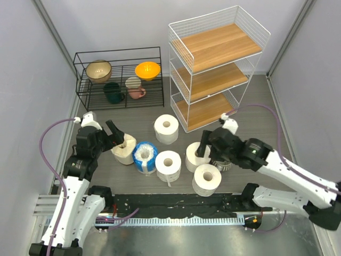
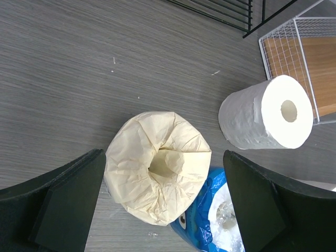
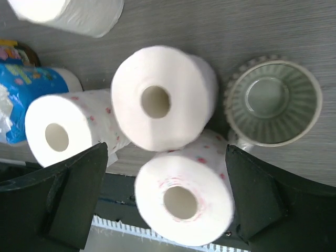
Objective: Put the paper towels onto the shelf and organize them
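Observation:
The white roll beside the grey cup is below, and its open core has room for one fingertip. The roll is next for my right gripper, which should lower the fingertips over its cup-side point(image 1: 206, 157) point(image 3: 187, 100).
Six paper towel rolls stand on end on the table in front of the shelf point(image 1: 218, 64). My left gripper point(image 1: 118, 136) is open and empty over the cream-beige roll point(image 1: 124, 150), its fingers on either side of it in the left wrist view point(image 2: 157, 173). The blue-and-white wrapped roll point(image 1: 144, 156) touches it. One white roll point(image 1: 166, 129) stands apart near the shelf. My right gripper point(image 1: 204, 146) is open and empty above three white rolls point(image 1: 197, 156), point(image 1: 206, 179), point(image 1: 168, 164). In the right wrist view the jaws stand wide around the nearest roll point(image 3: 184, 194).
A grey ribbed cup point(image 3: 273, 102) stands right beside the white rolls, mostly hidden under my right arm in the top view. A low black wire rack point(image 1: 120, 77) with bowls and cups stands at the back left. Grey walls close in both sides.

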Available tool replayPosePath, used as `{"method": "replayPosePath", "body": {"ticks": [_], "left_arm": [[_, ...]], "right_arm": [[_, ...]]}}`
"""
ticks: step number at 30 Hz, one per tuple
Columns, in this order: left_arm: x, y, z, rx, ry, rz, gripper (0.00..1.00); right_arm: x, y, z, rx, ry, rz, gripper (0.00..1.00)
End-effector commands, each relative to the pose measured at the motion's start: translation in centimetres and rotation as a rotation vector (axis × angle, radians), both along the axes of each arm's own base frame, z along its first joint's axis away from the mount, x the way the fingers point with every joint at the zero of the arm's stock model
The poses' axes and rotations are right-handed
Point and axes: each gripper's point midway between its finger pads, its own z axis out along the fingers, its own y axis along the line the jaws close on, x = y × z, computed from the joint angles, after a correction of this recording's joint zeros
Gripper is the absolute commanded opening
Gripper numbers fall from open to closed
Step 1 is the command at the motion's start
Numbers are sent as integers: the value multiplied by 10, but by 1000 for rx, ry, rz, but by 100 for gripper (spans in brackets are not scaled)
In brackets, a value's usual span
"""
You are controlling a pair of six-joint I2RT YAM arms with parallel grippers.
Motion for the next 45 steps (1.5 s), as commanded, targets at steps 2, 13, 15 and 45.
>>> {"method": "replayPosePath", "body": {"ticks": [2,13,15,45], "left_arm": [[-1,-1,5,9,-19,-14,100],[-2,-2,5,7,-19,-21,100],[-2,-2,4,7,-19,-21,100],[-2,-3,1,10,-2,-27,100]], "right_arm": [[11,31,41,-5,-182,-98,100],[-38,34,17,-45,-101,-54,98],[-43,31,9,-67,-91,-53,98],[44,6,-14,-291,-125,212,96]]}}
